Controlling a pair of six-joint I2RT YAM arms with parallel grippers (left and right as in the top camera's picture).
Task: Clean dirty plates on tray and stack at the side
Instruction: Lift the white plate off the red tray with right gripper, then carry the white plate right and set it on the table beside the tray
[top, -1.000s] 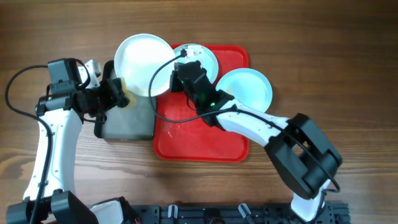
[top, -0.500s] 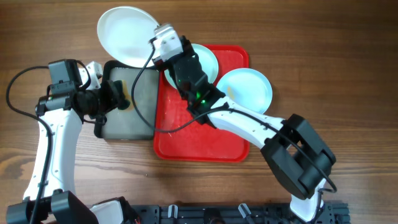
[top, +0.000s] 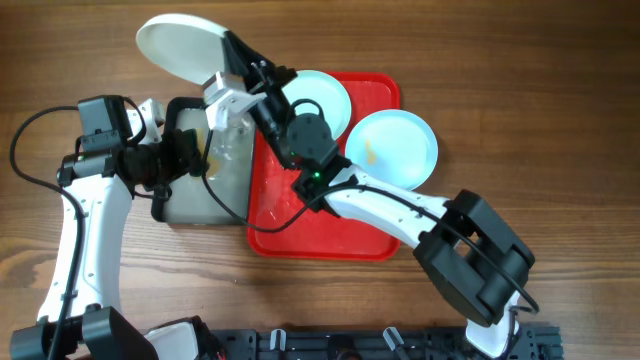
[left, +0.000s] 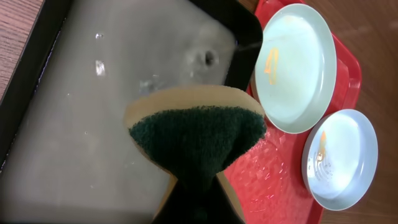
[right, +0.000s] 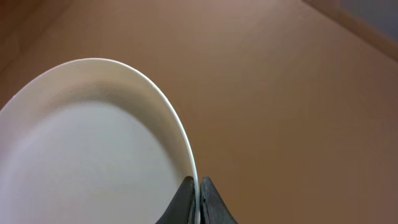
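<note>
I need to swing my right gripper to the right in the overhead view, then down to release there, because the wood (top: 463, 112) beside the overhanging light blue plate is empty.
My right gripper (top: 231, 58) is shut on the rim of a white plate (top: 180, 44), which hangs tilted over the wood past the far end of the black tray. Seen from the right wrist, that plate (right: 93, 143) has its thin edge pinched by the right gripper (right: 198, 186). A pale mint plate and a light blue plate, both with yellowish smears, lie on the red tray (top: 330, 225). One plate (top: 325, 92) is partly under my right arm and the other plate (top: 393, 148) overhangs the right rim. My left gripper (left: 199, 196) is shut on a green-and-tan sponge (left: 196, 134), and that left gripper (top: 188, 155) hovers over the black tray.
A black tray (top: 225, 185) with a wet grey inside sits directly left of the red tray. The left wrist view shows that black tray (left: 112, 81) beside the mint plate and the light blue plate. Bare wooden table (top: 520, 90) surrounds both trays.
The right gripper has carried the white plate up and to the left, from over the black tray's far end out over the wood, tilting it. The left arm has stayed put.
</note>
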